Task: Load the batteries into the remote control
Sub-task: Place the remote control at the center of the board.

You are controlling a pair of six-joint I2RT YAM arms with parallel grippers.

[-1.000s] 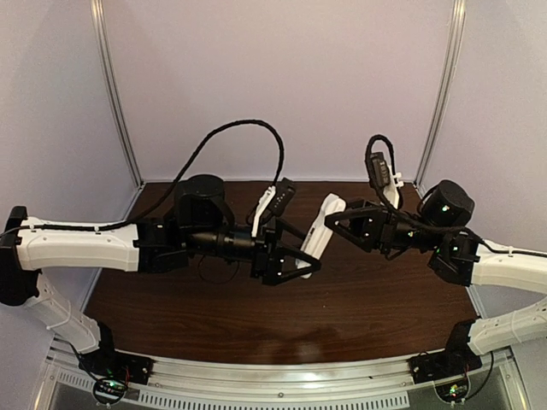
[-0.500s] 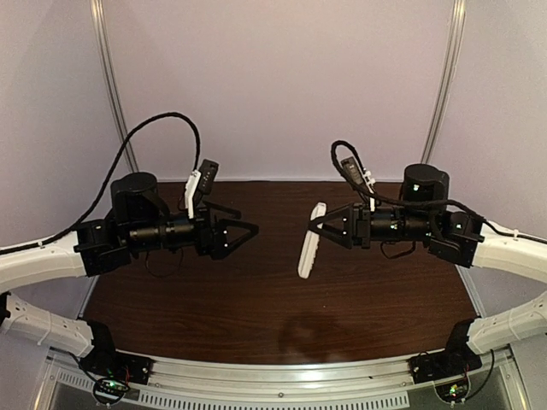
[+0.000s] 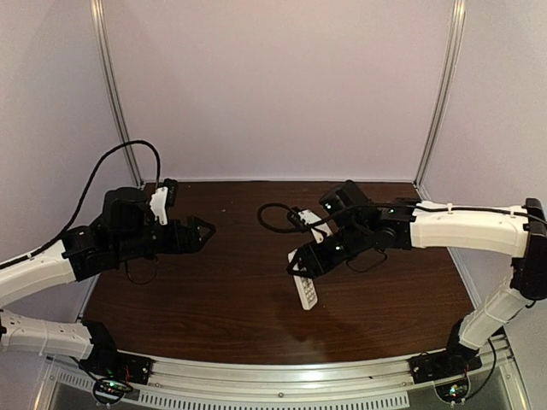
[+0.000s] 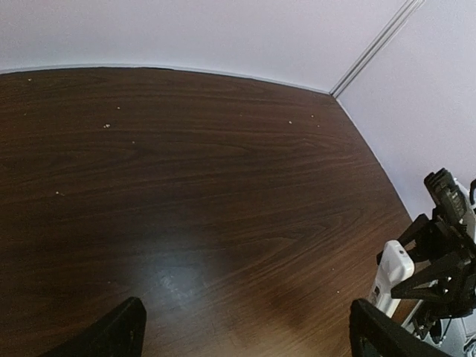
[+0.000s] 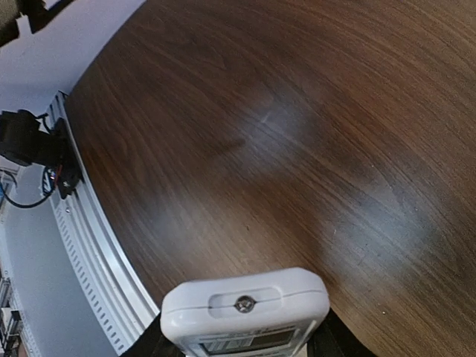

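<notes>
I will lower my right gripper, pull it back and release the remote onto bare wood near the bar [image 3: 293,322], since the remote still hangs tilted above the table.
My right gripper [image 3: 309,265] is shut on the white remote control [image 3: 305,293] and holds it low over the middle of the dark wooden table [image 3: 214,299], tilted, button face up, its free end toward the front. In the right wrist view the remote's end [image 5: 245,301], with a small infrared emitter and part of the display, sits between my black fingers [image 5: 152,343]. My left gripper [image 3: 203,229] is open and empty at the left, pointing right. The left wrist view shows its wide-apart fingertips [image 4: 123,331] over bare wood and the remote [image 4: 390,279] at far right. No batteries are in view.
A metal rail [image 3: 273,376] runs along the table's front edge and also shows in the right wrist view [image 5: 82,238]. Pale walls close the back and sides. Loose black cables [image 3: 273,213] loop from both arms.
My left gripper has pulled back to the left, away from the remote. My right gripper has carried the remote down toward the table and turned it so its buttons face up.
</notes>
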